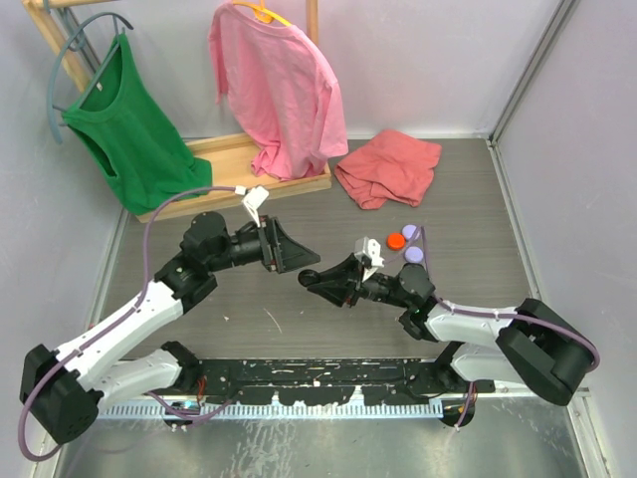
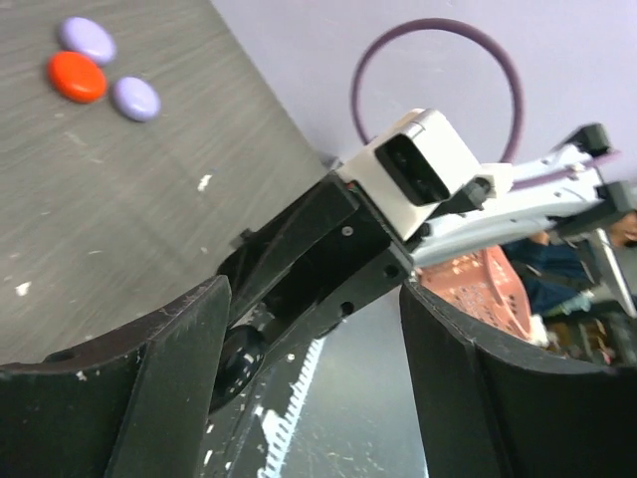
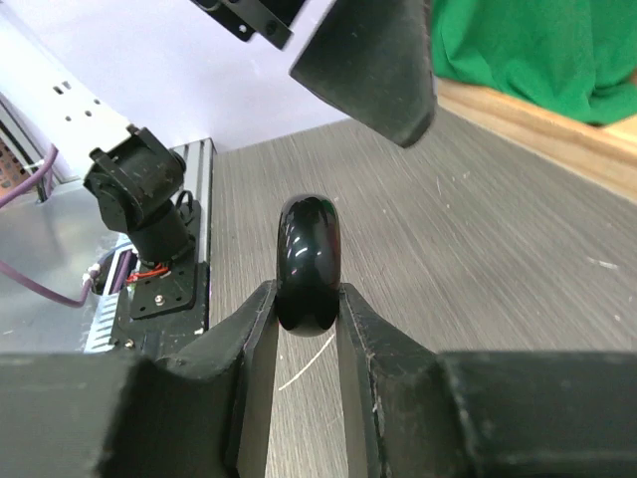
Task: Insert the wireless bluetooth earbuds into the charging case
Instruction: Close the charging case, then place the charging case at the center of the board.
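Observation:
The bare tabletop beside the red-orange disc [image 1: 396, 239] has room to release the case, so my right gripper will move down and to the right in the top view to there next.
My right gripper [image 1: 317, 280] is shut on a glossy black round case [image 3: 309, 261] and holds it on edge above the table, near the middle. The case also shows in the top view [image 1: 310, 278] and in the left wrist view [image 2: 237, 364]. My left gripper [image 1: 299, 254] is open and empty, its jaws facing the case from the left, a short gap away; one of its fingers [image 3: 373, 60] hangs over the case. A red-orange disc [image 1: 396, 239] and lavender discs [image 1: 413, 255] lie on the table behind the right arm. No earbuds show in any view.
A wooden rack [image 1: 249, 184] at the back left holds a green shirt [image 1: 129, 129] and a pink shirt [image 1: 279, 90]. A crumpled salmon cloth [image 1: 388, 167] lies at the back middle. Thin white specks [image 1: 271, 317] dot the grey table. The arm-base rail [image 1: 318, 376] runs along the near edge.

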{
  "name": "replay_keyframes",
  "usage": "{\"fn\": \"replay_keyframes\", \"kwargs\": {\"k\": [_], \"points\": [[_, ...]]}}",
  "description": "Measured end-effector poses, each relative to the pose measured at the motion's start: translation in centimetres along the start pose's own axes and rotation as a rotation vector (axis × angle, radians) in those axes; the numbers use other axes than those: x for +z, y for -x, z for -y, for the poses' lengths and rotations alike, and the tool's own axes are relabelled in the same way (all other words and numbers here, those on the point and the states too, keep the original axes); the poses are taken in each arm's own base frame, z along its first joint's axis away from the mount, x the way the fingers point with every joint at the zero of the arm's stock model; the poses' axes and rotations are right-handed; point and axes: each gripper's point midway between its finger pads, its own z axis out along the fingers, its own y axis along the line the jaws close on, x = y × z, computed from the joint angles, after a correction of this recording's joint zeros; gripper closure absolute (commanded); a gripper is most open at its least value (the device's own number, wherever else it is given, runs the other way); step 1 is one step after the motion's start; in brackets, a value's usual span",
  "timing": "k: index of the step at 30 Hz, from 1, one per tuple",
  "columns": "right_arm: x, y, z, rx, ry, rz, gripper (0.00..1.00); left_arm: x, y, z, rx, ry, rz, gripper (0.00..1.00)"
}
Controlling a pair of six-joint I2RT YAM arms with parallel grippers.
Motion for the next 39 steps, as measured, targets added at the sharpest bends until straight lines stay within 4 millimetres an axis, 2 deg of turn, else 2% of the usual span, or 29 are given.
{"fn": "replay_keyframes", "kwargs": {"k": [3, 7, 11, 13, 16, 20, 26, 32, 36, 39], "points": [[0.0, -0.4, 0.8, 0.039, -0.040, -0.044, 0.99, -1.2, 0.3, -1.5, 0.019, 0.101, 0.033, 0.26], [-0.2, -0.3, 3.0, 0.105, -0.153, -0.093, 0.99, -3.7, 0.6, -4.7, 0.054, 0.325, 0.078, 0.20], [-1.4, -1.4, 5.8, 0.186, -0.297, -0.160, 0.99, -7.2, 1.3, -7.4, 0.116, 0.569, 0.123, 0.13], [-2.7, -2.6, 7.4, 0.239, -0.385, -0.203, 0.98, -9.2, 1.7, -8.3, 0.151, 0.679, 0.140, 0.07], [-4.9, -4.5, 9.4, 0.317, -0.507, -0.262, 0.98, -12.2, 2.1, -9.2, 0.213, 0.819, 0.156, 0.01], [-7.9, -6.9, 11.9, 0.425, -0.657, -0.328, 0.98, -16.0, 2.9, -9.4, 0.303, 0.964, 0.177, 0.02], [-11.7, -10.6, 15.1, 0.616, -0.844, -0.392, 0.98, -19.8, 4.3, -9.2, 0.426, 1.092, 0.235, 0.02], [-13.5, -12.7, 17.5, 0.736, -0.956, -0.407, 0.81, -21.7, 4.8, -9.4, 0.478, 1.162, 0.270, 0.02], [-14.0, -12.3, 19.2, 0.754, -1.003, -0.374, 0.65, -22.3, 4.5, -10.2, 0.482, 1.197, 0.256, 0.02], [-14.7, -12.2, 19.6, 0.755, -1.045, -0.364, 0.57, -22.7, 4.4, -10.5, 0.477, 1.213, 0.255, 0.02]]}}
